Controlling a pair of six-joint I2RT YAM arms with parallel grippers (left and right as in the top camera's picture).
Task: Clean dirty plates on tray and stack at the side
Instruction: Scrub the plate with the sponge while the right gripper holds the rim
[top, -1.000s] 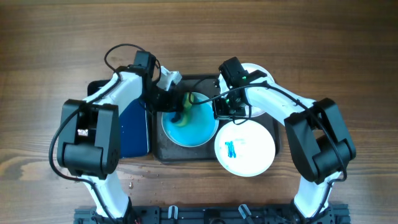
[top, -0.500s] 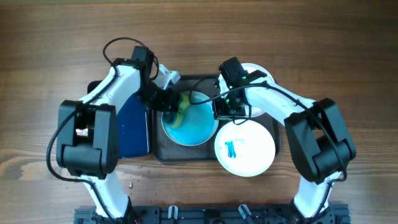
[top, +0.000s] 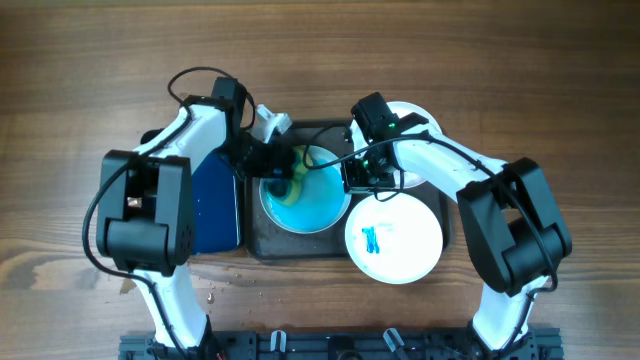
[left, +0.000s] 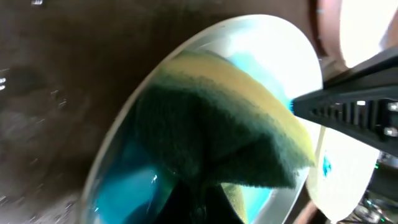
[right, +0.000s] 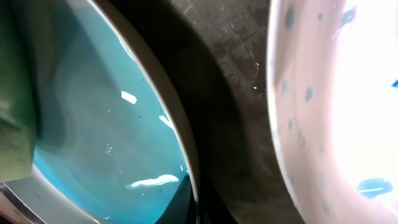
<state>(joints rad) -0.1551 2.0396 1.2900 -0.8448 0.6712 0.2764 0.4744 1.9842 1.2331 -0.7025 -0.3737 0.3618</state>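
My left gripper lifts the sponge across to the left in the overhead view next, lowers it onto the dark blue tray's open bottom and releases it.
A white plate flooded with blue wash (top: 308, 203) lies on the dark grey tray (top: 262, 240). My left gripper (top: 272, 163) is shut on a yellow-and-green sponge (top: 289, 171), which is pressed onto that plate's upper left part. In the left wrist view the sponge (left: 230, 124) covers much of the plate (left: 118, 186). My right gripper (top: 357, 176) is shut on the plate's right rim (right: 180, 143). A second plate with a blue smear (top: 394, 238) overhangs the tray's front right corner. A third plate (top: 412, 112) is mostly hidden behind the right arm.
A smaller dark blue tray (top: 215, 205) lies against the grey tray's left side, under the left arm. Bare wooden table surrounds the trays. In the right wrist view the speckled second plate (right: 323, 93) lies close beside the held plate.
The left gripper shifted the sponge slightly left on the blue plate and then back right. The right gripper and the plates have not moved.
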